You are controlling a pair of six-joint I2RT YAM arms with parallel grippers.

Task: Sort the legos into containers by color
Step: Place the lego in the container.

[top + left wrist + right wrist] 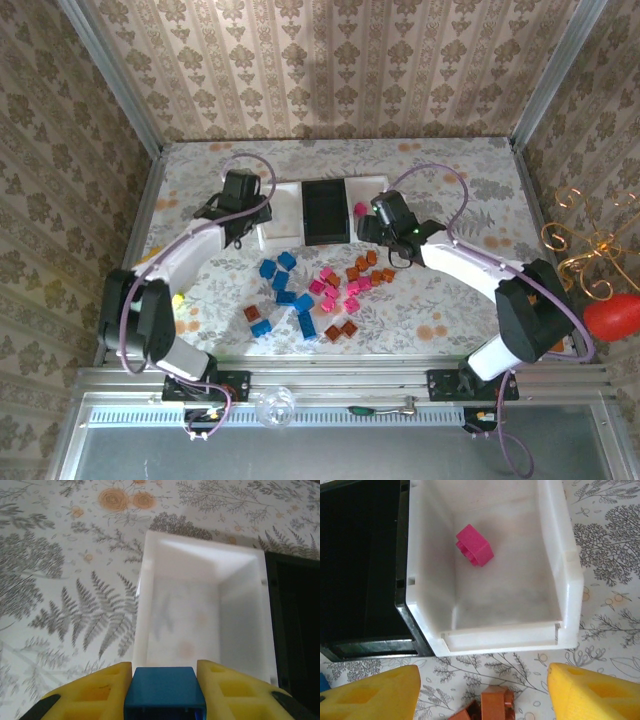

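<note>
To release the blue lego (165, 692), my left gripper needs to move outward over the far part of the empty white container first, since pink occupies the other.
My left gripper (240, 215) (165, 672) is shut on a blue lego (165, 692), over the near left part of the left white container (282, 228) (142, 605), whose floor is bare. The black middle container (326, 212) (295, 620) (360, 570) looks dark inside. My right gripper (385, 235) (484, 672) stands open and holds nothing, in front of the right white container (500, 637). One pink lego (360, 208) (475, 545) lies in that container. Orange-brown legos (492, 705) lie below the right jaws.
Loose legos lie mid-table: blue ones (283, 290) to the left, pink ones (335, 285) in the middle, orange-brown ones (365, 272) to the right and more (340, 330) nearer the front. A yellow toy (178, 300) peeks out by the left arm. A metal frame borders the table.
</note>
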